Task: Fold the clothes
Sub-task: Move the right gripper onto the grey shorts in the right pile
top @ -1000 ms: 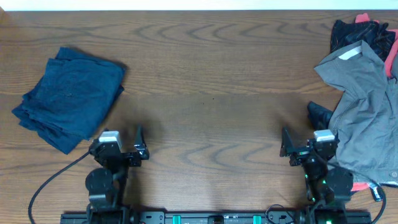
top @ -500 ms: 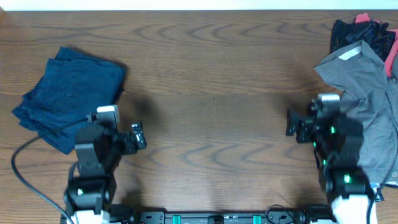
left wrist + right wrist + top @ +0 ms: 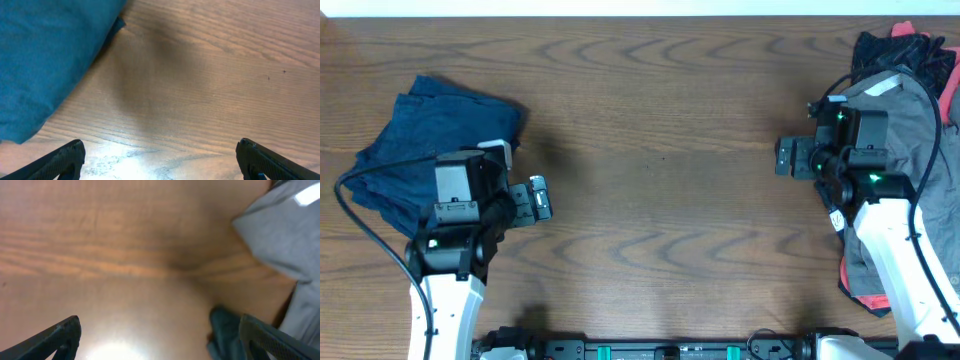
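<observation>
The right gripper hangs over bare wood. It moves to the right in the overhead view and down onto the fold at the shorts' edge (image 3: 281, 264) next.
The grey-taupe shorts (image 3: 923, 145) lie crumpled at the table's right edge, with the white label (image 3: 883, 87) showing near the top. In the right wrist view the shorts (image 3: 285, 235) fill the upper right. My right gripper (image 3: 786, 158) is open and empty over bare wood just left of the shorts; in its own view (image 3: 160, 347) a dark cloth piece (image 3: 227, 330) lies by its right finger. My left gripper (image 3: 537, 198) is open and empty, just right of a folded navy garment (image 3: 430, 140), which also shows in the left wrist view (image 3: 45, 60).
A black-patterned garment (image 3: 895, 50) and red cloth (image 3: 950, 98) lie under the shorts at the top right corner. More red cloth (image 3: 865, 300) shows at the lower right. The wooden table (image 3: 660, 150) spans the view.
Both arms have lifted and reached forward from the near edge. The right gripper moved up beside the shorts' upper part. The left gripper moved beside the navy garment's right edge.
</observation>
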